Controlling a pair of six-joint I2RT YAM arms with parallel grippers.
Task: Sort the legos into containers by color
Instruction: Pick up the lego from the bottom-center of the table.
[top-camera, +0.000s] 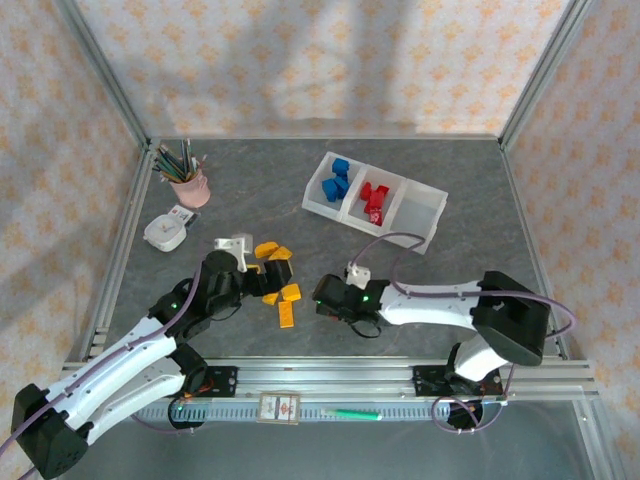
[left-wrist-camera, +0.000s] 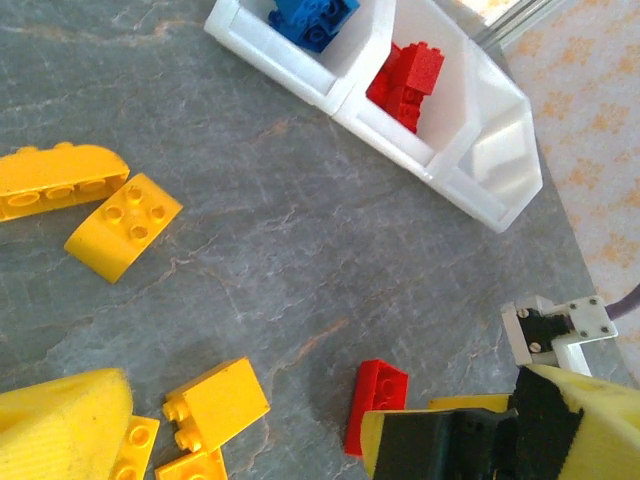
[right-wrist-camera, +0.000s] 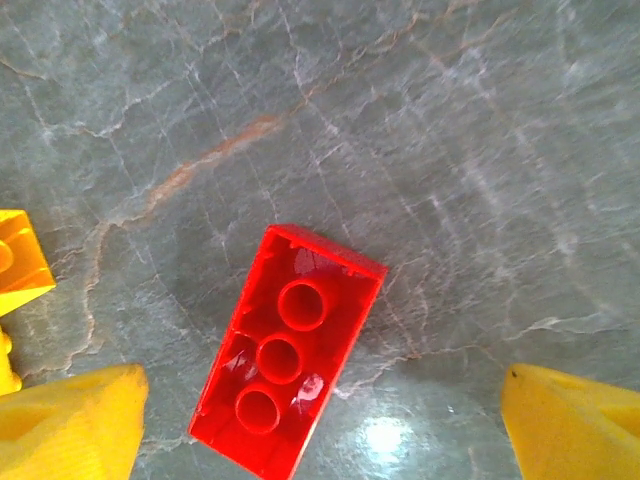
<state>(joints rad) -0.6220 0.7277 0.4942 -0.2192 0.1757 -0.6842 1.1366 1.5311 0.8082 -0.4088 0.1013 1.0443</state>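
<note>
The red lego sits nearer the finger on that side, so next my right gripper should move down and toward the yellow legos to close across the red lego's long sides.
A long white tray (top-camera: 428, 212) holds the containers. Blue legos (top-camera: 337, 180) lie in its left compartment and red ones (top-camera: 374, 201) in the middle; the right compartment is bare. In the left wrist view the tray (left-wrist-camera: 490, 150) sits at the top. Several yellow legos (top-camera: 288, 294) lie mid-table by my left gripper (top-camera: 262, 280), which is open (left-wrist-camera: 322, 440) above yellow bricks (left-wrist-camera: 215, 405). A red lego (right-wrist-camera: 290, 350) lies upside down on the table between the fingers of my open right gripper (right-wrist-camera: 320, 430), nearer its left finger. From the left wrist the same brick (left-wrist-camera: 378, 400) shows beside the right gripper.
A pink cup of pencils (top-camera: 188, 185) and a small white round dish (top-camera: 165, 233) stand at the back left. Two curved yellow bricks (left-wrist-camera: 95, 200) lie left of the tray. Metal frame rails edge the table.
</note>
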